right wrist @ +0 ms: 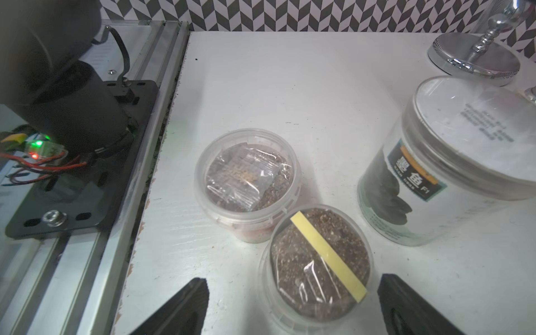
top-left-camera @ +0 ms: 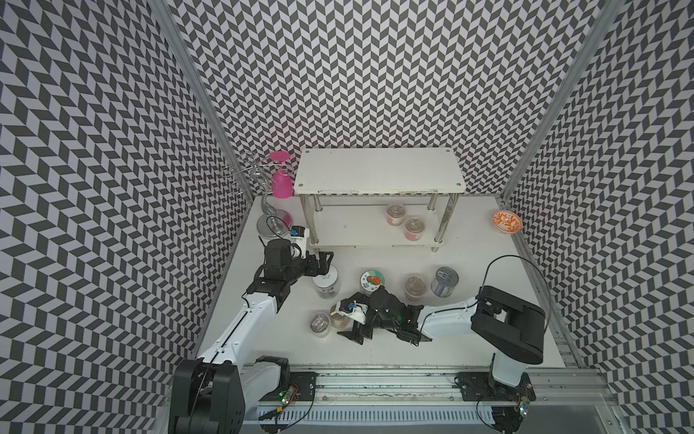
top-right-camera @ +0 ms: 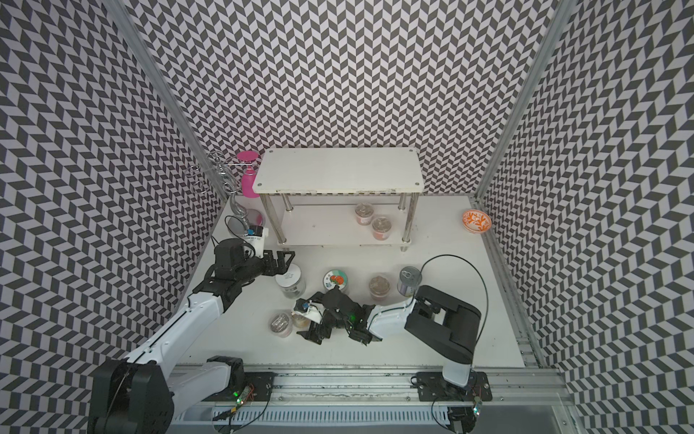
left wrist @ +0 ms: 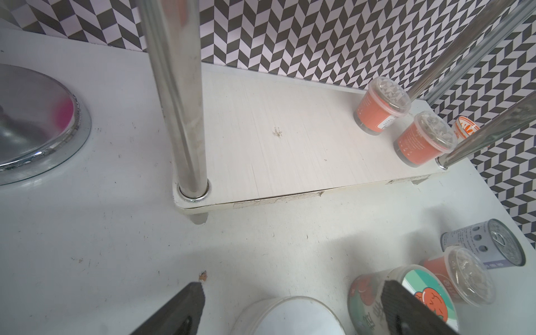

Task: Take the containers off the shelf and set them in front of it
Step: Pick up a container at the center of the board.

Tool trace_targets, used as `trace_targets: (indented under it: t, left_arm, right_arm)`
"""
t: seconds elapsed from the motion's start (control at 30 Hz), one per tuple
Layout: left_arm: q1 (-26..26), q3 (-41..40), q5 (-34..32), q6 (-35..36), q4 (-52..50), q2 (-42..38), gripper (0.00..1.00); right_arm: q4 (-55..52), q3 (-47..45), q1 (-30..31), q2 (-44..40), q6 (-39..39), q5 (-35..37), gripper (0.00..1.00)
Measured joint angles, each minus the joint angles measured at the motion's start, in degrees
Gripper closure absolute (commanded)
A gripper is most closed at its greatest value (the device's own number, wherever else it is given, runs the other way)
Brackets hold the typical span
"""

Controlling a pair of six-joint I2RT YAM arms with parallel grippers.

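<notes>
My right gripper should move a little farther onto the yellow-striped cup (top-left-camera: 337, 316) (right wrist: 318, 268) next and close its fingers around the cup's sides, because the cup is already between the open fingers.
The white two-tier shelf (top-left-camera: 379, 171) stands at the back, and two orange-labelled cups (top-left-camera: 396, 214) (top-left-camera: 414, 228) sit on its lower tier (left wrist: 275, 139). In front of it stand a white-lidded jar (top-left-camera: 326, 282), a teal-lidded jar (top-left-camera: 373, 282), a cup (top-left-camera: 415, 286), a tin can (top-left-camera: 445, 282) and two more cups (top-left-camera: 320, 323) (right wrist: 319, 258). My left gripper (top-left-camera: 326, 265) hangs open above the white-lidded jar (left wrist: 290, 316). My right gripper (right wrist: 290, 290) is open, its fingers either side of the yellow-striped cup without touching it.
A pink upside-down goblet (top-left-camera: 281, 180) hangs on a silver wire stand (top-left-camera: 270, 221) left of the shelf. An orange-patterned bowl (top-left-camera: 507, 222) sits at the back right. The arms' rail (top-left-camera: 375, 379) runs along the table's front edge. Patterned walls close in three sides.
</notes>
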Motion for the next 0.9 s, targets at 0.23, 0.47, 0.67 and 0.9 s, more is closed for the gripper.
trace_targets:
  t: [0.23,0.47,0.67,0.9]
  left_arm:
    - [0.0,0.0,0.0,0.0,0.0,-0.44,0.0]
    - [0.0,0.0,0.22,-0.02,0.0,-2.51,0.0]
    - [-0.81,0.0,0.61,0.2,-0.28,-4.61,0.0]
    - [-6.56,-1.29,0.09,1.36,0.52,-12.92,0.0]
  right_arm:
    - [-0.04,3.96,-1.38,4.35,1.38,-2.1,0.26]
    - [-0.22,3.56,-3.26,4.28,3.37,-4.13,0.49]
    - [-2.05,-1.95,-4.85,-4.63,6.45,-6.01,0.52]
    - [-0.46,-8.72,-13.35,-27.28,17.88,-9.2,0.52]
